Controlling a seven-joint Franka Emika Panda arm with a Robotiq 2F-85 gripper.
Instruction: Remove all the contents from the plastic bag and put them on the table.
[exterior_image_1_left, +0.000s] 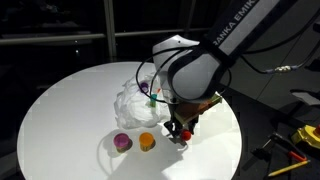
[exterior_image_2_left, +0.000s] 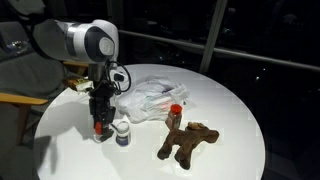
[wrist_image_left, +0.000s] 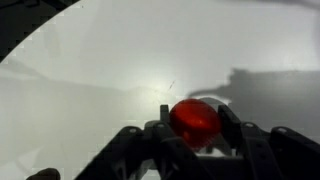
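Observation:
The red piece should be let go from my gripper next, because it is already low over an empty patch of table.
My gripper (wrist_image_left: 195, 125) is shut on a small red cup-like piece (wrist_image_left: 195, 117), held low over the white table (wrist_image_left: 90, 80). Both exterior views show the gripper (exterior_image_1_left: 180, 131) (exterior_image_2_left: 100, 126) pointing straight down beside the crumpled clear plastic bag (exterior_image_1_left: 133, 98) (exterior_image_2_left: 152, 97). On the table lie a purple piece (exterior_image_1_left: 122, 142) and an orange piece (exterior_image_1_left: 147, 141). A brown lumpy toy figure (exterior_image_2_left: 188, 142) and a red-capped brown bottle (exterior_image_2_left: 175, 115) rest by the bag. I cannot tell whether the red piece touches the table.
A small cup-like piece (exterior_image_2_left: 122, 133) stands right beside the gripper. The arm's bulky wrist (exterior_image_1_left: 195, 70) hangs over the bag's side. The round table's edge (exterior_image_1_left: 40, 100) curves close by, with yellow tools (exterior_image_1_left: 300, 135) beyond it.

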